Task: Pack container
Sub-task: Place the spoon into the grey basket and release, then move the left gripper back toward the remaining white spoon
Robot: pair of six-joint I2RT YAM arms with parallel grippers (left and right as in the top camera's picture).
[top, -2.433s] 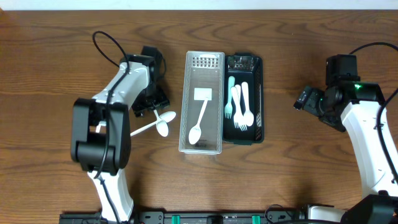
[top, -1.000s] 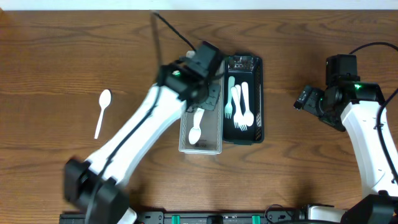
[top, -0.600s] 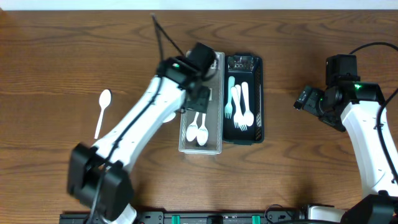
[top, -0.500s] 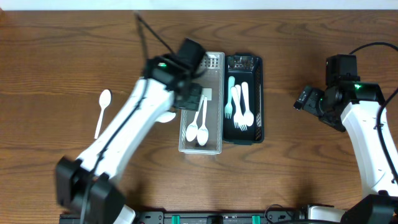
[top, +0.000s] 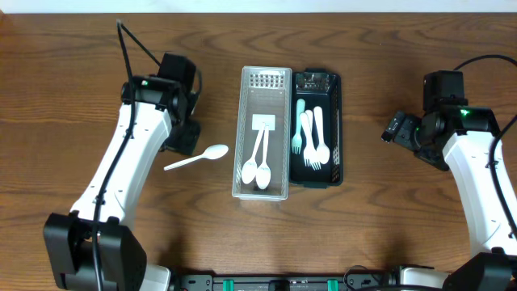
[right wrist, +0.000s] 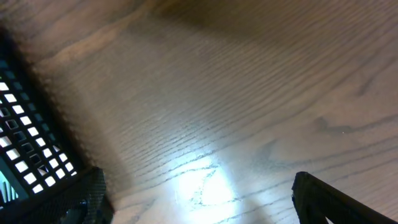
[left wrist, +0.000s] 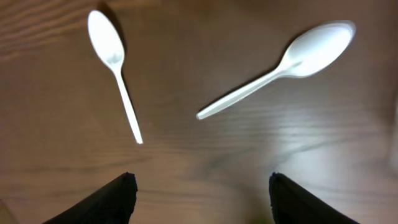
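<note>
The spoon nearest the clear container lies at a slant, so I will turn my left gripper to match it next and lower onto its handle (top: 197, 158) (left wrist: 268, 78) beside the bowl.
A clear container (top: 262, 81) holds two white spoons (top: 257, 166). A black container (top: 335, 129) beside it on the right holds white and teal forks and spoons (top: 313, 137). One white spoon (top: 198, 158) lies on the table left of the clear container. The left wrist view shows it (left wrist: 292, 62) and a second loose spoon (left wrist: 115, 68); my arm hides the second in the overhead view. My left gripper (top: 187, 139) (left wrist: 200, 186) is open and empty above these spoons. My right gripper (top: 396, 129) (right wrist: 199, 193) is open and empty, right of the black container.
The wooden table (top: 388, 218) carries nothing else. The black container's mesh wall (right wrist: 25, 143) shows at the left edge of the right wrist view.
My left arm carried a spoon to the clear container, left it there beside the first, and swung back left over the loose spoons. The right arm has not moved.
</note>
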